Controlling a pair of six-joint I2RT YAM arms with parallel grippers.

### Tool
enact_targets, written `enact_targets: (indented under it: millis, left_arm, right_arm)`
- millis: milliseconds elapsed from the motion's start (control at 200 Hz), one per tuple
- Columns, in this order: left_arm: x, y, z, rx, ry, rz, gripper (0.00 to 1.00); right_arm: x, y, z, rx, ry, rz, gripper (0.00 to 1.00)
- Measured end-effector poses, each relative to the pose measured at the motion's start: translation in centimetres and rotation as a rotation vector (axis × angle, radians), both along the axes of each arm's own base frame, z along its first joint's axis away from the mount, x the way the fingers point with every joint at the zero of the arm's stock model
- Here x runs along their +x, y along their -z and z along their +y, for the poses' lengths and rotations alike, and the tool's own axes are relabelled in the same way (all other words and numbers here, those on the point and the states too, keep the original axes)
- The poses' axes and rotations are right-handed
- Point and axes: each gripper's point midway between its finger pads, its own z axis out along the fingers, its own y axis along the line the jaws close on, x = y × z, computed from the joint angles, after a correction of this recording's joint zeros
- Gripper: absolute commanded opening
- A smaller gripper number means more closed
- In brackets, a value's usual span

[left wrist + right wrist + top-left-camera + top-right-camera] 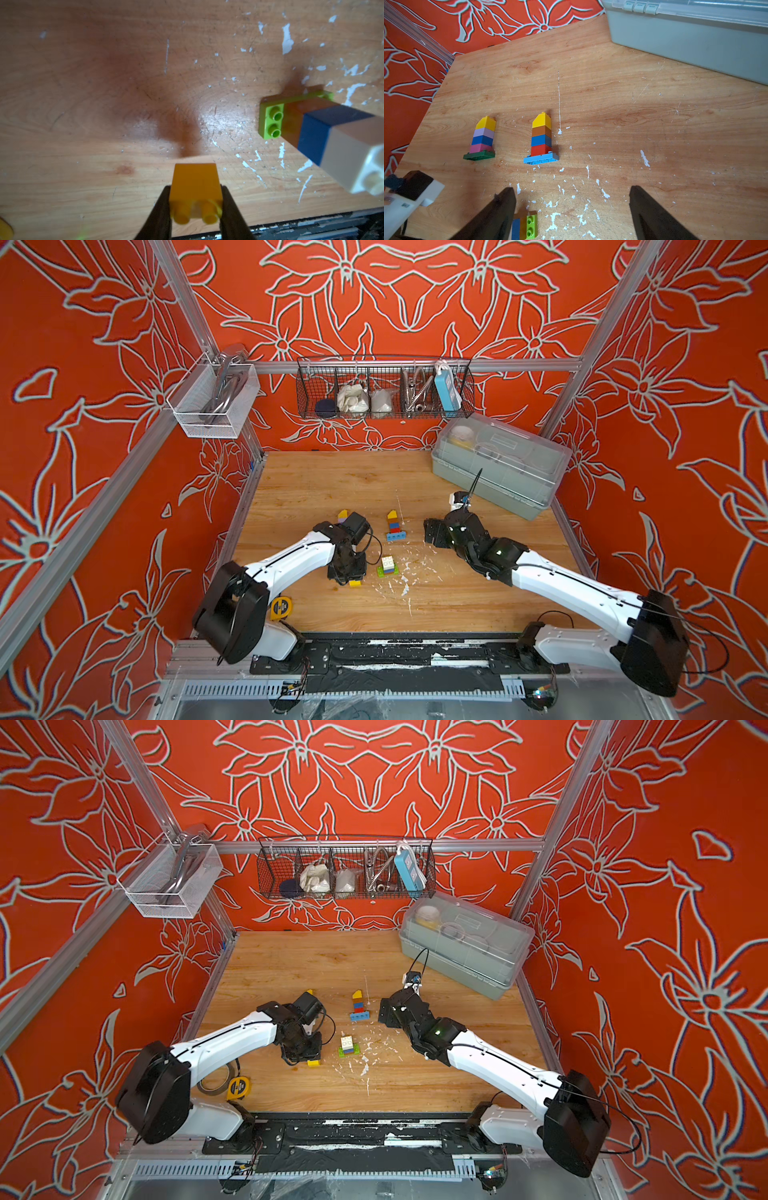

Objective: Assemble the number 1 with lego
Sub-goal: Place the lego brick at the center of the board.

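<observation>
The yellow square lego brick (195, 180) is still hanging above the table. My left gripper needs to lower it next onto the bare wood beside the lime plate and let it go.
My left gripper (195, 192) is shut on a yellow square lego brick (195, 180), held just above the wood near the table's front left (355, 583). Right beside it stands a short stack (387, 565) on a lime plate (271, 120), with brown, blue and white bricks. Two finished stacks lie flat farther back. One is on a light blue plate (541, 139) with red, blue, brown and yellow. The other is on a dark green plate (482, 138), half hidden behind the left arm in both top views. My right gripper (572, 190) is open and empty, right of the stacks (431, 533).
A grey lidded box (498, 464) fills the back right corner. A yellow tape measure (281, 608) and a tape roll (214, 1083) lie at the front left by the left arm's base. White flecks (405, 572) dot the wood mid-table. Wire baskets (384, 387) hang on the back rail.
</observation>
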Motion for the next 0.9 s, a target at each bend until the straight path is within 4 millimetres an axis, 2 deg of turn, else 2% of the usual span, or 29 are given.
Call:
enact_targets:
  millis: [215,410,515,616,901]
  left_arm:
    - [-0.3,1.2,-0.7,0.041,0.045,0.025,0.31]
    - [-0.1,1.4,-0.3,0.071,0.039,0.017,0.42]
    - [-0.1,1.3,0.1,0.091,0.034,0.009,0.53]
    - [-0.1,0.8,0.3,0.098,0.026,-0.004,0.6]
    - [-0.7,-2.0,-0.1,0.042,-0.006,-0.087,0.62]
  right_arm:
    - [0.0,-0.1,0.0,0.002,0.0,-0.002,0.91]
    - [0.0,-0.2,0.0,0.004,0.0,-0.004,0.91]
    - [0.0,-0.2,0.0,0.004,0.0,-0.004,0.91]
    - [0.0,-0.2,0.0,0.004,0.0,-0.004,0.91]
    - [-0.1,-0.1,0.0,0.004,-0.002,-0.001,0.91]
